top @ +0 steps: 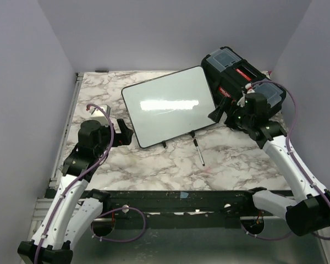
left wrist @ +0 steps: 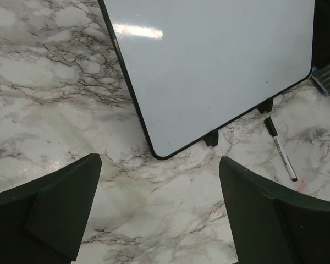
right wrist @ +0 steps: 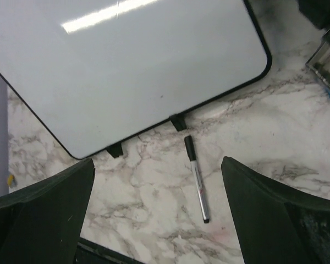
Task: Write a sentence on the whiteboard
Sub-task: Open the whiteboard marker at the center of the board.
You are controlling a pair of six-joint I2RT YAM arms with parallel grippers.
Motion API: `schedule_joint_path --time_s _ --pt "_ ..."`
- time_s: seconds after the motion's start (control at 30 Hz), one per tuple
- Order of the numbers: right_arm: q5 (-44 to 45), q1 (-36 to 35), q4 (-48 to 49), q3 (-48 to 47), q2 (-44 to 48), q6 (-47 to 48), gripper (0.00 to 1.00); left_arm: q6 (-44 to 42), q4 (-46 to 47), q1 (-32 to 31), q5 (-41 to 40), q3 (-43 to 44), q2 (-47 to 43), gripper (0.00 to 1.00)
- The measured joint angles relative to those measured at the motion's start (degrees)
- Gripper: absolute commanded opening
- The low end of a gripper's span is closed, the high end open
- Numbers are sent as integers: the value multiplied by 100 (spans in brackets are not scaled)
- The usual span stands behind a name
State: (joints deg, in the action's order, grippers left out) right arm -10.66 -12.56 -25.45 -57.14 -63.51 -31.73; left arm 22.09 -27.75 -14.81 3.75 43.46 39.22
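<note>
The robot's right gripper should next move down, back and to the left in the top view onto the marker's white body (top: 200, 155) (right wrist: 200, 190), which lies below the gripper, clear of the whiteboard.
The whiteboard (top: 170, 104) stands tilted up on the marble table, white with a thin black frame and small black feet. Its surface is blank; no lettering of the sentence shows in any view. It also shows in the left wrist view (left wrist: 209, 60) and the right wrist view (right wrist: 126, 66). A capped marker (top: 199, 152) lies on the table just in front of the board's near edge, also in the wrist views (left wrist: 281, 149) (right wrist: 196, 179). My left gripper (top: 124, 133) is open and empty beside the board's near left corner. My right gripper (top: 218, 110) is open and empty at the board's right edge, above the table.
A black plastic toolbox (top: 242, 77) with clear lid compartments stands at the back right, touching the board's right side. Purple walls enclose the table on three sides. The table's black front rail (top: 181, 195) runs along the near edge.
</note>
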Motion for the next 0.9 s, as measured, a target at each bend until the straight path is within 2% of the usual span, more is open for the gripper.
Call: schedule_joint_path --time_s 0.2,0.3,0.37,0.6,0.67,0.9 --pt "1231 -1609 -866 -76 -140 -101 100 -44 24 -190 149 2 131 88" --pt "1598 -2079 -940 138 -249 -284 100 -63 22 -275 203 2 212 88" --pt "1792 -2251 -979 356 -374 -393 99 -74 22 -321 238 2 238 88" --pt "2205 -2704 -1051 546 -1421 -575 88 -105 22 -343 284 2 243 88" --pt "2245 -2752 -1012 579 -1604 -575 80 -107 22 -343 293 2 243 87" --pt "2420 -2756 -839 621 -2190 -538 65 -109 22 -358 297 2 243 87"
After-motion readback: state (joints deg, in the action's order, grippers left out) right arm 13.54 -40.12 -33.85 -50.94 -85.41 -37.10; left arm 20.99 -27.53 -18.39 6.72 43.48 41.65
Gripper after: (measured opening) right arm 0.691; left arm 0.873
